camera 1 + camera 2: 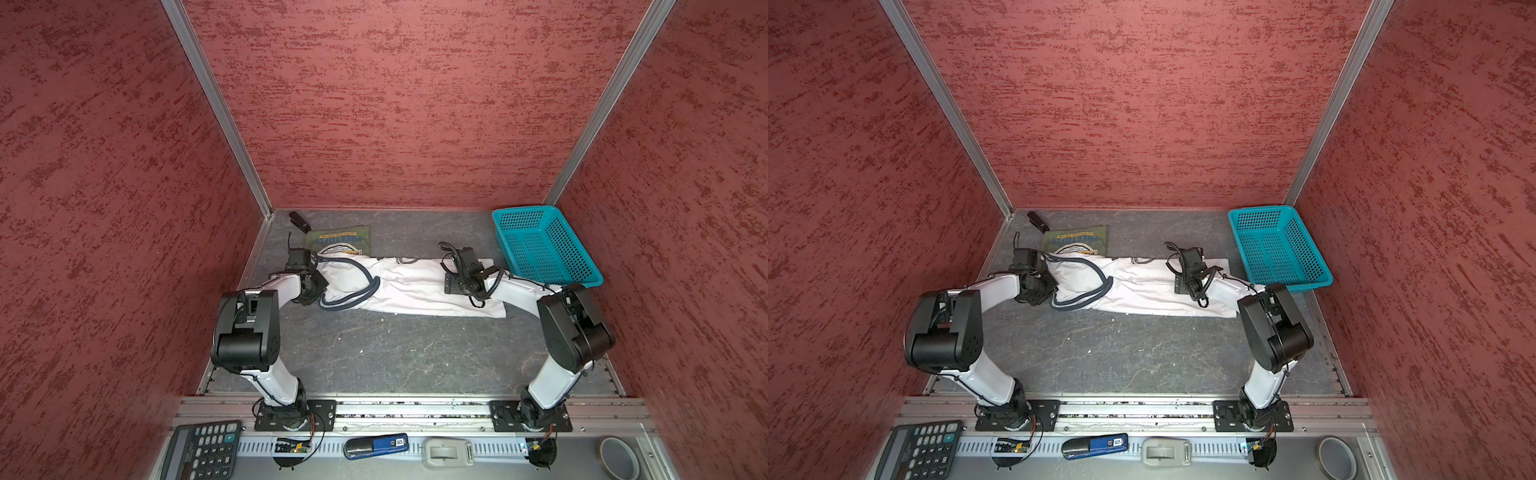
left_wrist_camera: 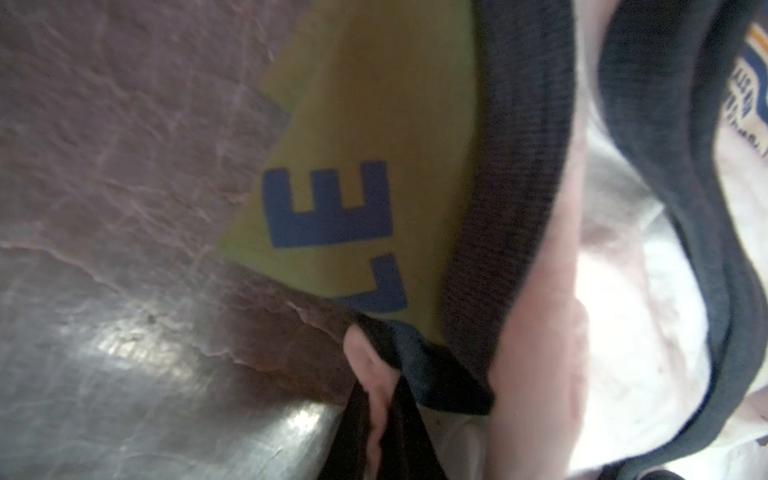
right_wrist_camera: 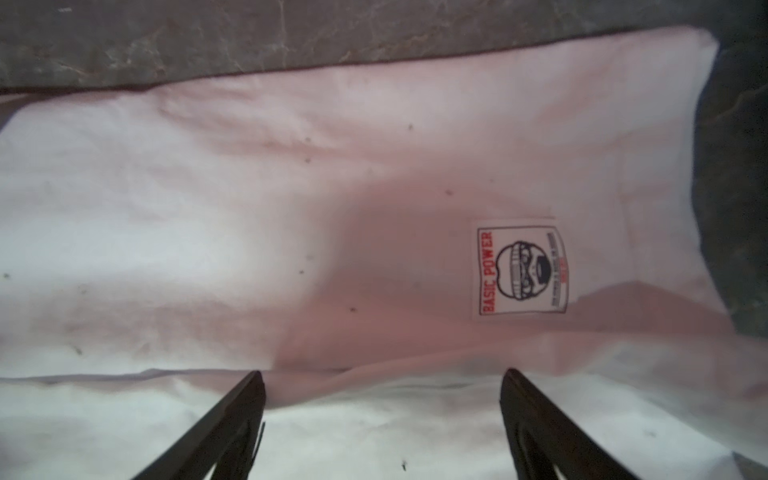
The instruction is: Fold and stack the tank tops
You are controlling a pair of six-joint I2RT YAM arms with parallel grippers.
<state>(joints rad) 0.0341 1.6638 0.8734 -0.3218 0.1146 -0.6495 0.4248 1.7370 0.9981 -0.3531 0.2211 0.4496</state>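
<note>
I need to lift the strap end outward next with my left gripper and let go of it while still up high, so that it drops beside the olive green tank top, because the tabletop is clear there.
The white tank top (image 1: 415, 286) (image 1: 1142, 291) lies in a long strip across the middle of the table, its grey-trimmed neck and armholes to the left. My left gripper (image 1: 319, 289) (image 2: 380, 390) is shut on the white cloth and dark trim of that strap end. The olive green tank top (image 1: 340, 239) (image 1: 1077, 237) lies folded behind it, badge print up, and shows yellow-green in the left wrist view (image 2: 374, 124). My right gripper (image 1: 452, 286) (image 3: 384, 374) is open low over the white top's hem end, beside its sewn label (image 3: 521, 270).
A turquoise mesh basket (image 1: 544, 245) (image 1: 1279, 245) stands at the back right, close to the right arm. A small black object (image 1: 300, 221) lies in the back left corner. On the front ledge are a calculator (image 1: 203, 451), a blue stapler (image 1: 376, 446) and a tape roll (image 1: 619, 457).
</note>
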